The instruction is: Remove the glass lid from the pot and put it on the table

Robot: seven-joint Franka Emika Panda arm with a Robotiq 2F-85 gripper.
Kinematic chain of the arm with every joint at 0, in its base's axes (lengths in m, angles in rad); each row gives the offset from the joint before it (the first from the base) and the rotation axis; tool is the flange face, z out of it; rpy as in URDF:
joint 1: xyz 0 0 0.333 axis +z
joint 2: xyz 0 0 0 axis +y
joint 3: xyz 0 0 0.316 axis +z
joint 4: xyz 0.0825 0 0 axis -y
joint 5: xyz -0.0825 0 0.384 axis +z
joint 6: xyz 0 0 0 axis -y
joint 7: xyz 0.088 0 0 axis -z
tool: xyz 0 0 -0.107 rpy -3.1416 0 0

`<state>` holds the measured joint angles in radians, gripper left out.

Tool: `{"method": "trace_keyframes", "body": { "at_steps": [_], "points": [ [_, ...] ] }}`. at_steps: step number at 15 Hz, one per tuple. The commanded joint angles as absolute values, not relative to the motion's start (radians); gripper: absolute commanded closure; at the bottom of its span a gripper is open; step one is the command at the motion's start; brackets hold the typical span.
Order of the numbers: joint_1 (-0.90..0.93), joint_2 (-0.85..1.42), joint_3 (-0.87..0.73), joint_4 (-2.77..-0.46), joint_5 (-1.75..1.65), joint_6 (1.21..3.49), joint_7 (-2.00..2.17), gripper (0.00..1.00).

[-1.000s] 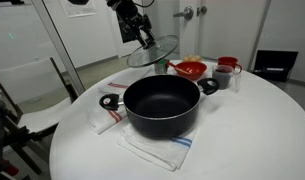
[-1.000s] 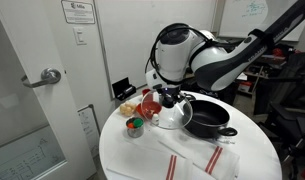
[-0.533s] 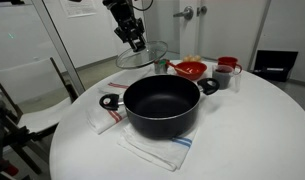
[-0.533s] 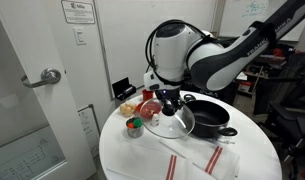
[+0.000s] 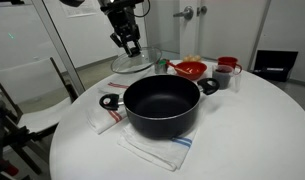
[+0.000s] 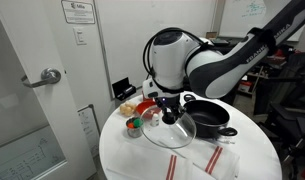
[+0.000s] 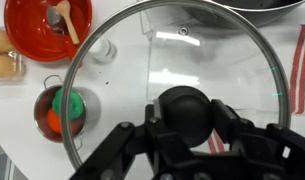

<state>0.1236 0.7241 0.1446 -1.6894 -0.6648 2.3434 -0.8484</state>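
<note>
To get the disc resting on the cloth beside the pot (image 5: 160,105), my gripper should lower it first.
The glass lid (image 5: 135,64) hangs by its black knob (image 7: 184,108) in my gripper (image 5: 127,42), tilted slightly and low over the white table (image 5: 237,130), behind and beside the pot. In the wrist view the clear disc (image 7: 192,50) fills the frame, and my gripper (image 7: 185,112) is shut on the knob. The big black pot (image 5: 160,105) stands open on cloths at the table's middle. It also shows in an exterior view (image 6: 208,116) and at the wrist view's top corner (image 7: 272,4). The lid (image 6: 172,131) and gripper (image 6: 171,113) show there too.
A red bowl (image 7: 47,25) holding a spoon, a small cup (image 7: 64,110) with green and orange contents and a small white bottle (image 7: 102,50) lie under or near the lid. Mugs (image 5: 224,72) stand behind the pot. Striped cloths (image 5: 152,150) lie under the pot.
My gripper has carried the lid sideways away from the pot and lower, toward the tabletop near the red bowl. The pot has not moved.
</note>
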Motion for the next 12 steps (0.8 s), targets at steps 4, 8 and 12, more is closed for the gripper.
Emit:
{"method": "trace_keyframes", "body": {
  "at_steps": [4, 8, 12],
  "points": [
    [0.17, 0.788, 0.119, -1.665, -0.664, 2.353, -0.792, 0.75],
    [0.185, 0.84, 0.109, -1.654, -0.676, 2.359, -0.767, 0.75],
    [0.192, 0.877, 0.094, -1.664, -0.705, 2.424, -0.748, 0.75]
  ]
}}
